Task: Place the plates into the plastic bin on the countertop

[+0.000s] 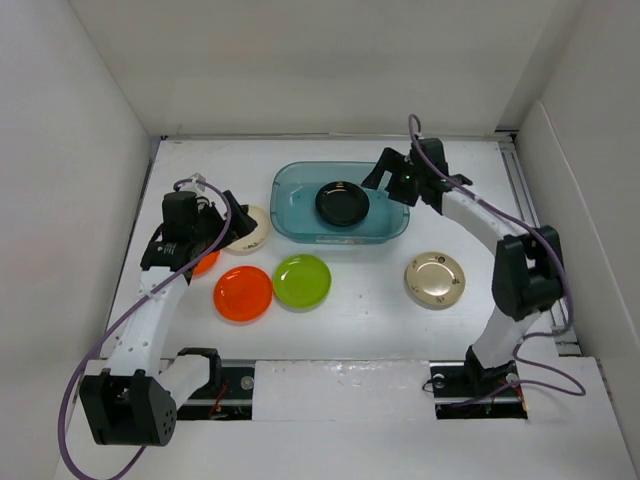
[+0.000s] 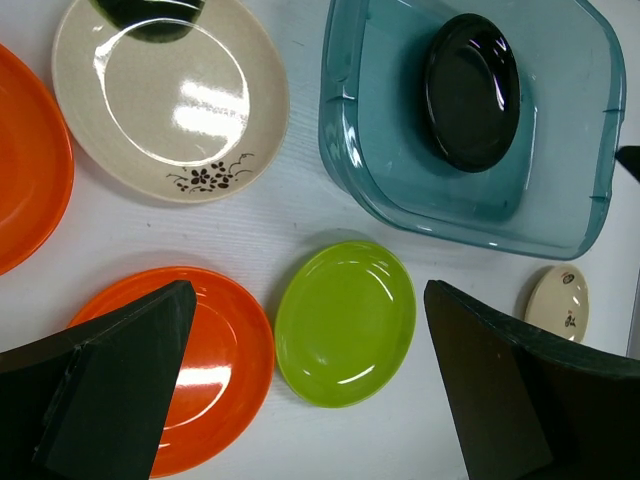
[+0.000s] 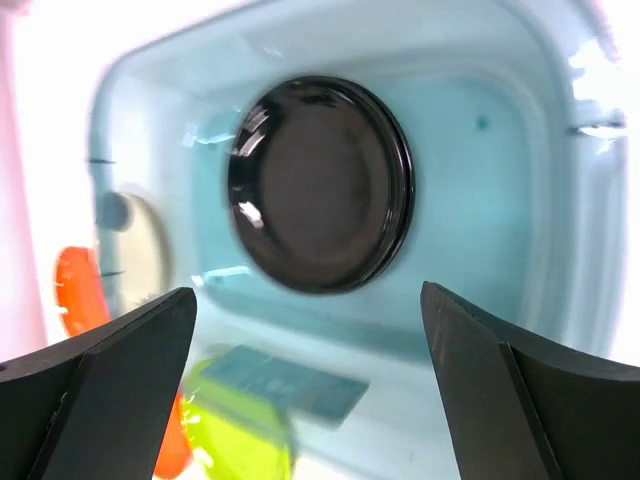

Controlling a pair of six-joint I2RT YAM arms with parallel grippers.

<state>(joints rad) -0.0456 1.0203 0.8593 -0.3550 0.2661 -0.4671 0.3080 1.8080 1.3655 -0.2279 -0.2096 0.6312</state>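
Note:
The robot's right gripper will next move back and down, away from the bin (image 1: 388, 224), onto the rim of the lone cream plate that faces the side panel, where the countertop (image 1: 360, 305) is clear.
The teal plastic bin (image 1: 388, 224) stands on the white countertop (image 1: 360, 305) at the back middle, with one black plate (image 1: 342, 203) lying in it. My right gripper (image 1: 386, 180) is open and empty above the bin's right end; its view shows the black plate (image 3: 320, 185) inside the bin (image 3: 500, 150). My left gripper (image 1: 228, 216) is open and empty above a cream flowered plate (image 1: 250, 228) and an orange plate (image 1: 205, 263). A second orange plate (image 1: 243, 293), a lime plate (image 1: 302, 281) and another cream plate (image 1: 435, 279) lie in front of the bin.
White panels wall the countertop on the left, back and right. In the left wrist view, the lime plate (image 2: 345, 320) and the orange plate (image 2: 190, 370) lie below the open fingers, with the bin (image 2: 400, 190) at the upper right.

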